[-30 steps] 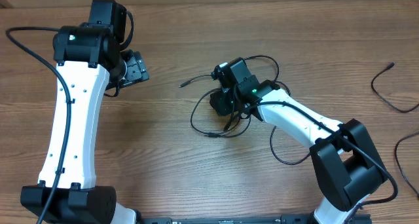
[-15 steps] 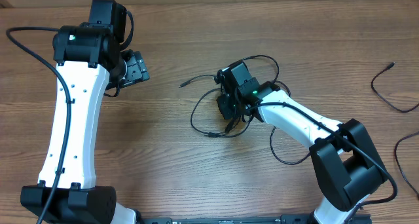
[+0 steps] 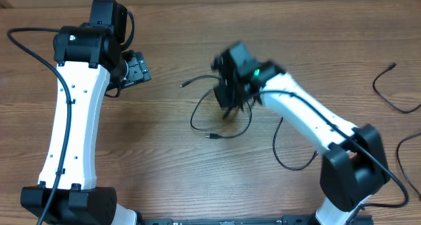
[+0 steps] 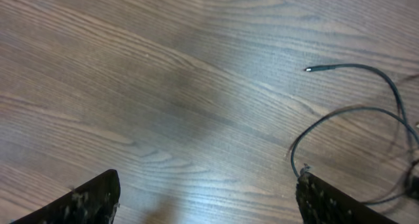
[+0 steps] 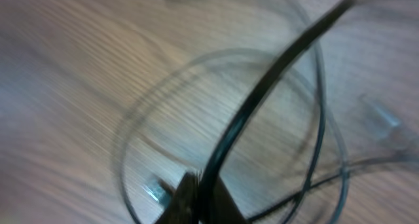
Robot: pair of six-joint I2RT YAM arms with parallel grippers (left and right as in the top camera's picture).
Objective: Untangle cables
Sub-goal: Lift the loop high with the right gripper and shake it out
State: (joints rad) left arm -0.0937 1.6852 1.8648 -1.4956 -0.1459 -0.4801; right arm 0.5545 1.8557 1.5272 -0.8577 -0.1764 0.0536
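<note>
The loops of the cable still cross and the far tabletop is bare farther outward, so the robot's right gripper should next raise the cable up and outward over that tabletop, then let go of it.
A tangle of thin black cables (image 3: 193,120) lies mid-table, one silvery plug tip (image 3: 183,85) pointing left. My right gripper (image 3: 229,99), blurred by motion, stands over the tangle. In the right wrist view it (image 5: 200,201) is shut on a black cable (image 5: 262,86) that rises up and away between the fingers, with blurred loops and a plug tip (image 5: 154,190) below. My left gripper (image 3: 137,68) hangs open at the far left, away from the tangle. In its own view the left gripper (image 4: 209,207) holds nothing, and a cable loop (image 4: 353,109) lies at the right.
Two more loose black cords lie at the right edge of the table, one far (image 3: 388,97) and one nearer (image 3: 402,152). A cable loop (image 3: 283,160) trails under the right arm. The wooden table (image 3: 164,159) shows bare between the arms.
My right gripper has shut on a cable of the tangle and lifted a little, pulling the loops with it. The left arm has not moved.
</note>
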